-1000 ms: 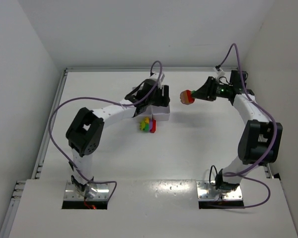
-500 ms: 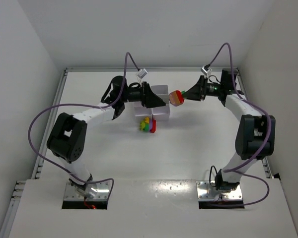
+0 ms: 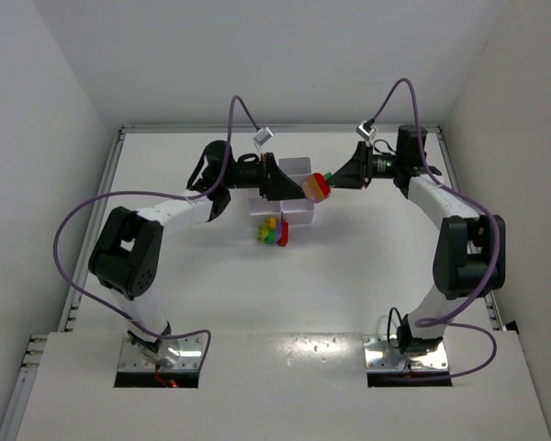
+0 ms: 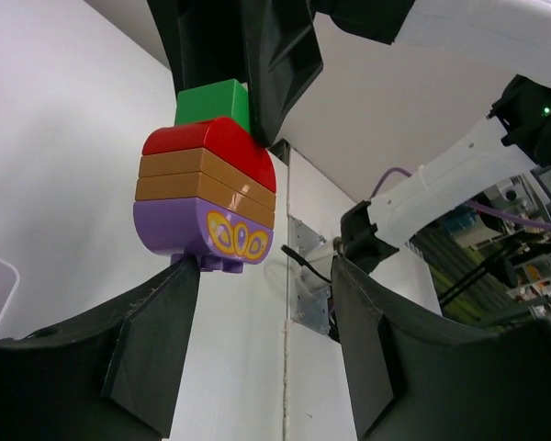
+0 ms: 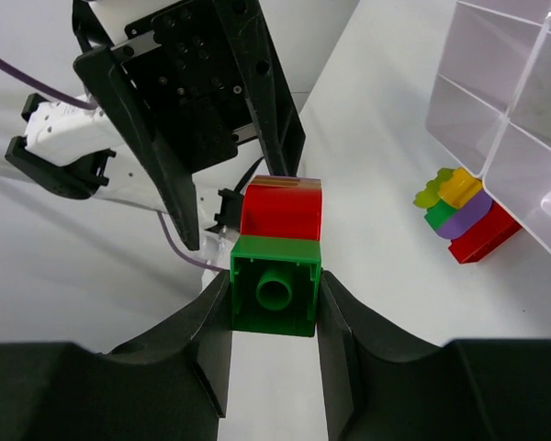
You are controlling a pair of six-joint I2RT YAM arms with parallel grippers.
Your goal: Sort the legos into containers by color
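Next, my right gripper, holding only green, swings down over the tray's far section [image 3: 295,166], which lies below it and to its left in the top view, and releases.
My right gripper [image 5: 275,296] is shut on a green lego [image 5: 275,285], the end of a stack [image 3: 317,186] held in the air: green, red [image 4: 211,147], two tan-orange layers, then a purple piece [image 4: 197,230] with yellow marks. My left gripper [image 4: 266,276] faces that stack, open, and its left finger [image 4: 156,331] touches the purple end. A second clump of legos [image 3: 274,231], yellow, green, purple and red, lies on the table beside the containers [image 5: 523,101], a white compartment tray partly hidden under the left gripper [image 3: 292,186] in the top view.
White walls close the table on the left, back and right. Both arms reach over the far middle of the table, with purple cables looping above them. The clump of legos [image 5: 459,216] lies just in front of the tray's near corner.
The right gripper has carried the stack leftward to meet the left gripper. The left gripper rose from the tray, turned to face the stack, and its jaws have narrowed.
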